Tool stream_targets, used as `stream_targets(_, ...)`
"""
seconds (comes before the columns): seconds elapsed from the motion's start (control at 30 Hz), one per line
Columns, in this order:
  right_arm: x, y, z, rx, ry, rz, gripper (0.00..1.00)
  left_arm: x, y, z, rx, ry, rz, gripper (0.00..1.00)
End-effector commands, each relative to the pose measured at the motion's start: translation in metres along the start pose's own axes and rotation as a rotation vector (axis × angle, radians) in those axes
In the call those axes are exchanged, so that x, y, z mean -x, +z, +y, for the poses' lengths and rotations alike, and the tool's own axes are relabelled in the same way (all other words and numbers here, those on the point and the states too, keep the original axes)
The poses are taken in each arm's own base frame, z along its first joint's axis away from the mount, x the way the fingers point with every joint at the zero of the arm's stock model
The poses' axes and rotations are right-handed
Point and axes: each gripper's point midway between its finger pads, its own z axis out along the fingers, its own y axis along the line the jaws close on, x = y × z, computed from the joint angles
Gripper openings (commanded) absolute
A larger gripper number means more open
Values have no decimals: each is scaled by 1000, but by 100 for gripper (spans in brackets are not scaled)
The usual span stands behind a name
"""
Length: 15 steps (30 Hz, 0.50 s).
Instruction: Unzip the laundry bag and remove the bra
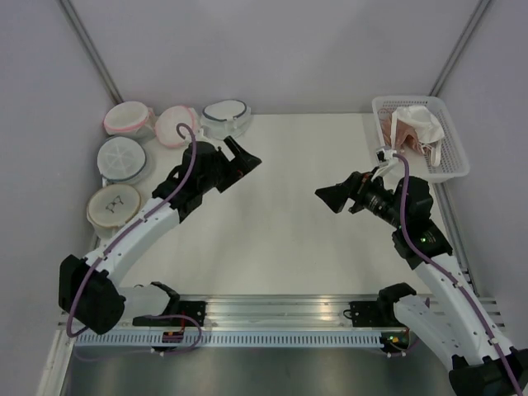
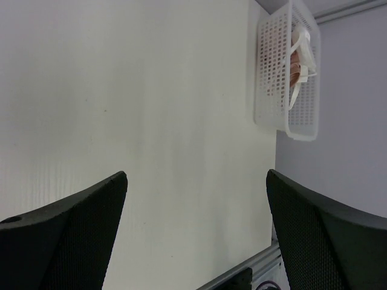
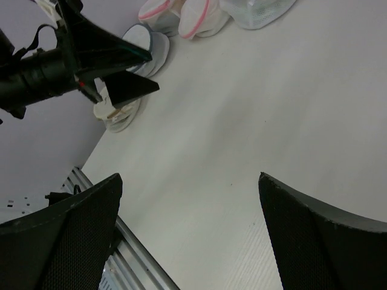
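The laundry bag lies at the table's back edge. I will next move my left gripper outward and down onto the near part of the laundry bag's rim (image 1: pixel 223 121).
The laundry bag (image 1: pixel 225 114), round white mesh with a dark grey-blue rim, lies at the table's back edge, left of centre; its near part shows at the top of the right wrist view (image 3: pixel 259 11). The mint-green bra is not in view. My left gripper (image 1: pixel 250 155) is open and empty, held above the table just in front of the bag, and looks across the bare tabletop in its own view (image 2: pixel 196 175). My right gripper (image 1: pixel 326 200) is open and empty over the table's right middle, facing left (image 3: pixel 189 176).
Two pink-rimmed round bags (image 1: pixel 128 118) (image 1: pixel 176 124), a light-blue spoked bag (image 1: pixel 122 157) and a beige round bag (image 1: pixel 113 204) lie at the left edge. A white basket (image 1: pixel 452 153) at the back right holds white and pinkish-beige garments (image 1: pixel 415 124).
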Motion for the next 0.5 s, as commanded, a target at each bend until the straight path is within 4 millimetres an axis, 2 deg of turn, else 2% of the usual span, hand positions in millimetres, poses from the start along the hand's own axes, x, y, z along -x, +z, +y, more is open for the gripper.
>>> stream_targets(0.0,1,-8,9,13,-14,10,98,31,31,-17,-17,-56,-41,100)
stream_targets(0.03,0,-10,9,11,-13,13,98,33,46,-12,6,-67,-33,100)
stream_targets(0.1,-3,-12,9,17,-11,18,98,51,65,2,22,-121,-41,100)
stream_targets(0.13,-3,-13,11,24,-10,18,98,61,74,0,-10,-147,-45,100)
stream_targets(0.17,-4,-14,13,32,-7,20,98,61,95,20,22,-192,-29,100)
stream_targets(0.2,-5,-15,14,38,-8,20,98,82,103,36,30,-278,-62,100)
stream_targets(0.23,-7,-17,14,41,-6,23,98,97,110,33,-29,-309,-91,100)
stream_targets(0.27,-11,-18,14,43,-4,29,98,98,130,54,-6,-352,-88,100)
stream_targets(0.3,-10,-21,16,47,-9,19,98,114,135,68,-3,-407,-120,100)
stream_targets(0.37,-15,-23,12,37,-9,15,98,136,152,73,-12,-432,-153,100)
stream_targets(0.4,-15,-27,13,38,-15,1,98,136,172,99,36,-467,-144,100)
stream_targets(0.43,-17,-27,11,34,-14,0,98,154,179,88,-4,-469,-157,100)
stream_targets(0.47,-21,-27,8,26,-12,6,98,161,187,88,-26,-475,-158,100)
